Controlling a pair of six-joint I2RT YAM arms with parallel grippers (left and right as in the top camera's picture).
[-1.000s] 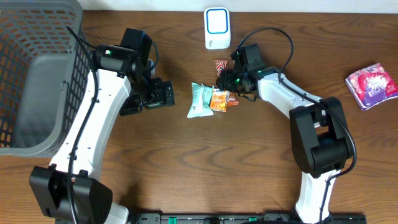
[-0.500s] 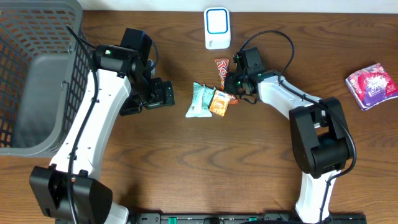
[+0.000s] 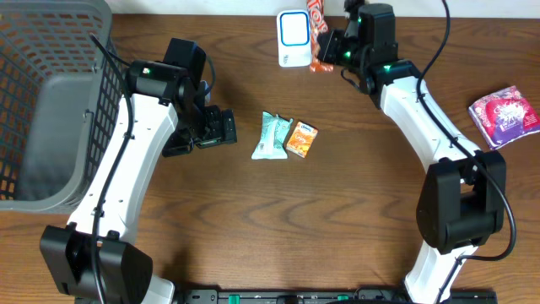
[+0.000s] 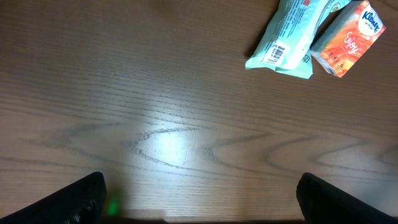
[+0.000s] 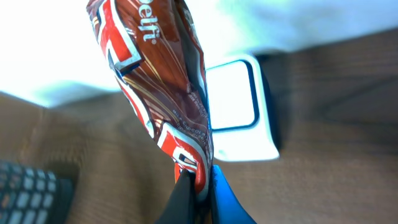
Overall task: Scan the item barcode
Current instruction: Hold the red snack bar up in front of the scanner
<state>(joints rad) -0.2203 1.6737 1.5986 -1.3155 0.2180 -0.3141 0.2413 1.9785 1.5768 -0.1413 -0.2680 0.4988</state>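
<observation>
The packet swings back and to the right in the overhead view next, and my right gripper lowers and releases it on the bare wood beside the pink pack.
My right gripper is shut on the lower end of a red and brown candy packet, held up off the table. The packet hangs right beside the white scanner at the table's far edge; in the right wrist view it covers part of the scanner's left side. My left gripper stands open high over bare wood, with nothing between its fingers. No barcode shows on the held packet.
A teal packet and an orange tissue pack lie side by side mid-table, right of my left gripper. A grey mesh basket fills the far left. A pink pack lies at the right edge.
My right gripper shut on the candy packet, lifted it from beside the teal and orange packs and carried it up to the scanner. The left arm stayed still.
</observation>
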